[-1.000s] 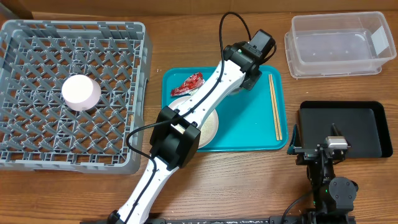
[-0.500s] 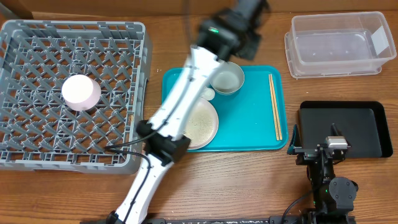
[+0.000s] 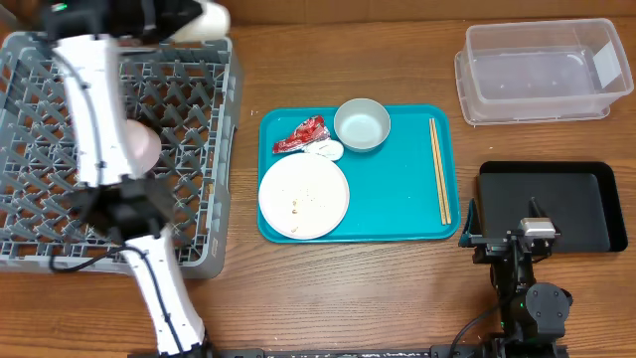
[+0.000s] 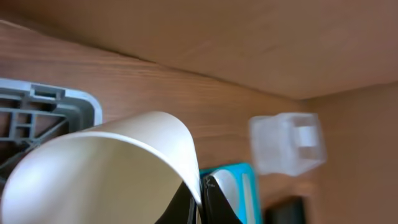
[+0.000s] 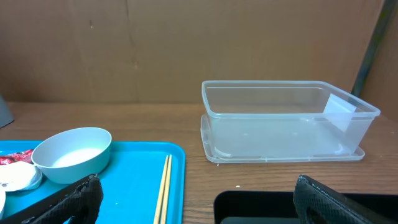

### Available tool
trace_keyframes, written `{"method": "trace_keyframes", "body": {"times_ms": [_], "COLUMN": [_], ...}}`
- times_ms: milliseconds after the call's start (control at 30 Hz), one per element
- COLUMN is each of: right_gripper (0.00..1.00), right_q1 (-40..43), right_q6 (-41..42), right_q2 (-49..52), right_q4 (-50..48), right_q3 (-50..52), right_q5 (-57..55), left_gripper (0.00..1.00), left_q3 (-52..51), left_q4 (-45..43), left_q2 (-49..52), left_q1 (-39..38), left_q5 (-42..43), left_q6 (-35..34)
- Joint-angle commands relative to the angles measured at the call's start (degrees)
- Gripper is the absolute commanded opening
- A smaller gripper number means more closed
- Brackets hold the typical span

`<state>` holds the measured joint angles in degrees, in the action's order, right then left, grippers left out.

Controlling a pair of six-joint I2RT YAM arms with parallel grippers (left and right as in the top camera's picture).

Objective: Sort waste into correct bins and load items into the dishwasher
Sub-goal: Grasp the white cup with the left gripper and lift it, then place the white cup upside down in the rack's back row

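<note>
My left gripper moves down and to the left in the overhead view next. It releases the cup on the rack's wires beyond the pale bowl, because that spot is empty.
My left gripper hangs over the far edge of the grey dishwasher rack, shut on the rim of a white cup. In the left wrist view the black fingers pinch the cup wall. A pale bowl sits in the rack, partly under the arm. The teal tray holds the plate with crumbs, a red wrapper, a white scrap, another bowl and chopsticks. My right gripper stands open and bare at the black tray.
The clear tub stands at the back right, beyond the black tray. In the right wrist view the tub is straight ahead, with the bowl and chopsticks to the left. My left arm stretches across the rack.
My left arm has swung from the teal tray leftwards to the rack's far edge with the cup, uncovering the plate and bowl. The right arm has not moved.
</note>
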<state>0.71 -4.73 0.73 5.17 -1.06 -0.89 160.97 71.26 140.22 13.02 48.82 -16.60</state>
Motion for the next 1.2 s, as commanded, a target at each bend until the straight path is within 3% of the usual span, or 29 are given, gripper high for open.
{"method": "trace_keyframes", "body": {"times_ms": [0,67,133,333,600,900,1167], "right_gripper": [1.00,1.00,1.00,1.00,1.00,1.00,1.00], "right_q1": [0.2,0.2,0.2,0.2,0.2,0.2,0.2], "right_q6": [-0.2,-0.2,-0.2,-0.2,-0.2,-0.2,-0.2], "right_q2": [-0.6,-0.6,-0.6,-0.6,-0.6,-0.6,-0.6], "right_q4": [-0.4,-0.4,-0.4,-0.4,-0.4,-0.4,-0.4], "right_q3": [0.6,0.6,0.6,0.6,0.6,0.6,0.6], "right_q5": [-0.5,-0.5,-0.5,-0.5,-0.5,-0.5,-0.5], "left_gripper": [0.04,0.04,0.04,0.04,0.05,0.06,0.04], "left_q3": [-7.9,-12.9,-16.9,-26.8,-36.7,-39.4,-39.8], "left_q4": [-5.1,-10.9,-13.4,-13.8,-24.2,-31.7,-32.3], "left_q2": [-0.8,-0.8,-0.8,-0.8,-0.8,-0.8,-0.8], "left_q1": [4.8,8.1,10.8,16.1,19.2,19.1,15.8], "left_q5": [27.1,35.7,38.9,37.1,38.0,39.3,37.4], "left_q6": [-0.2,-0.2,-0.7,-0.6,-3.8,-3.8,-3.0]}}
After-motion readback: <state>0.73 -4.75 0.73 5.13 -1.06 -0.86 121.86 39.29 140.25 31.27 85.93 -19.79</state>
